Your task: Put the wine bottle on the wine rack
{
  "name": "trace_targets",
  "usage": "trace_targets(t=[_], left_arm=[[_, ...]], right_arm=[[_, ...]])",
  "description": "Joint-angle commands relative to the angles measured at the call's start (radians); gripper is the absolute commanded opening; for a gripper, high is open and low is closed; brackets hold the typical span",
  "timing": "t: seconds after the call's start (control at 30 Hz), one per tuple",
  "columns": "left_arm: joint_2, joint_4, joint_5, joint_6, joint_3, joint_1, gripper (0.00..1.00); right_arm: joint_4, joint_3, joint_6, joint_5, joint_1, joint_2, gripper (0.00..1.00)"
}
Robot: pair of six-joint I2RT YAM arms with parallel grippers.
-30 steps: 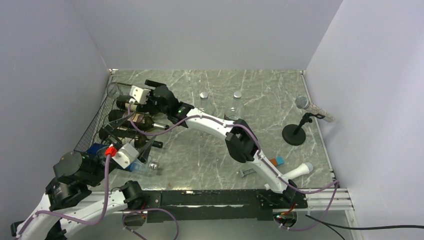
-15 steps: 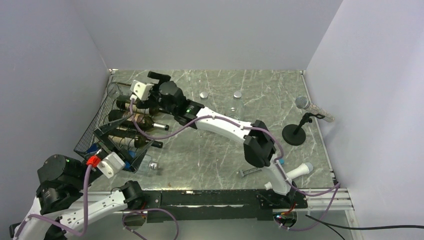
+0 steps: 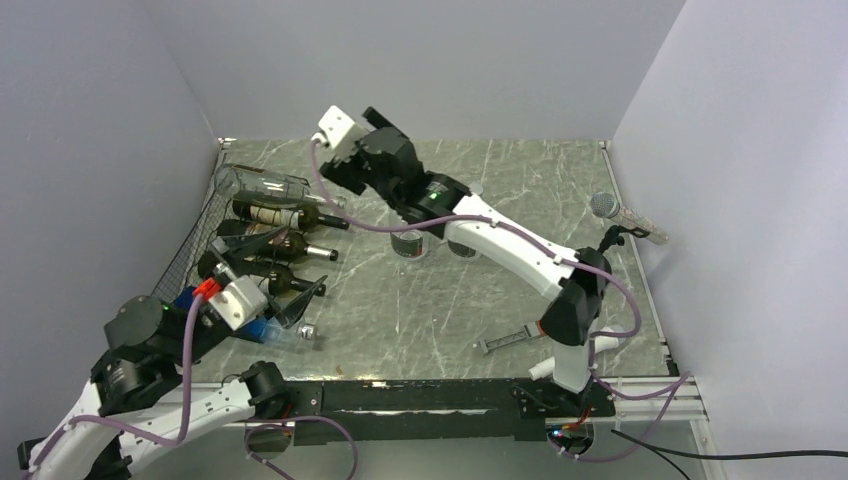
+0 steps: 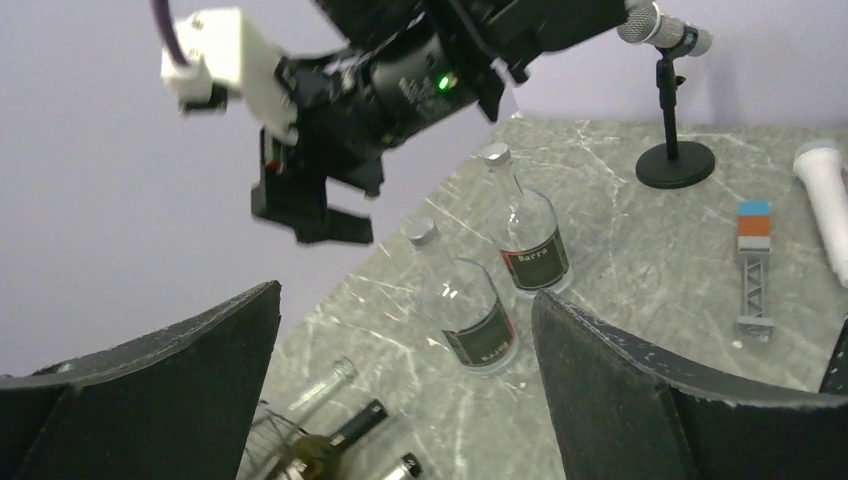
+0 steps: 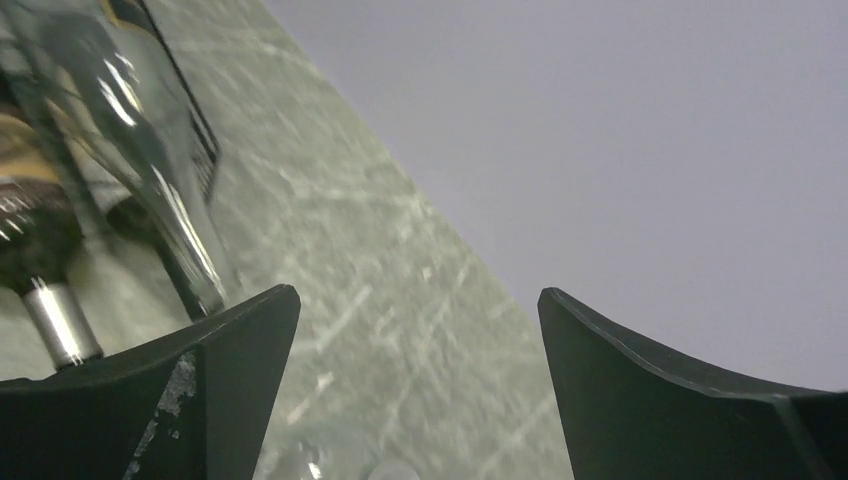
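Note:
My right gripper swings to its right in the top view next, tilts downward and lowers onto the neck of the rack-side upright bottle, which stands below it there.
The black wire wine rack (image 3: 185, 255) stands tilted along the left wall. Several bottles lie on it: a clear wine bottle (image 3: 262, 185) at the far end, then dark ones (image 3: 285, 216). My right gripper (image 3: 338, 172) is open and empty, raised above and right of the clear bottle; it also shows in the left wrist view (image 4: 312, 215). The right wrist view shows the clear bottle's neck (image 5: 150, 170) at its left. My left gripper (image 3: 278, 268) is open and empty, over the rack's near end, with necks (image 4: 330, 450) showing between its fingers.
Two upright clear bottles (image 4: 470, 312) (image 4: 530, 245) stand mid-table, under the right arm. A microphone on a stand (image 3: 600, 250) is at the right, a white microphone (image 4: 825, 190) and a small blue-orange tool (image 4: 752, 260) near the front. A silver-capped bottle (image 3: 285, 333) lies by the rack.
My right gripper has left the rack and risen up and to the right, leaving the clear bottle lying on the rack's far end. My left gripper pulled back, then came forward again.

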Motion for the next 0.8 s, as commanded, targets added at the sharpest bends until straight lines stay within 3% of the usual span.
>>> trace_targets(t=[0.0,0.1,0.2,0.5,0.77], left_arm=[[0.051,0.110,-0.148,-0.277,-0.020,-0.003,0.99],[0.100,0.081,-0.234,-0.456,0.015,-0.003,0.99],[0.153,0.022,-0.254,-0.537,0.022,-0.003,0.99],[0.170,0.116,-0.134,-0.554,-0.122,-0.003,0.97],[0.132,0.156,-0.297,-0.669,-0.192,-0.003,0.97]], right_arm=[[-0.231,-0.038,0.173,0.097,-0.061,-0.109,0.94],[-0.315,-0.103,0.270,0.104,-0.103,-0.152,0.93],[-0.309,-0.214,0.321,0.038,-0.131,-0.216,0.93],[-0.333,-0.254,0.430,-0.175,-0.204,-0.220,0.87],[-0.418,-0.197,0.475,-0.270,-0.231,-0.158,0.84]])
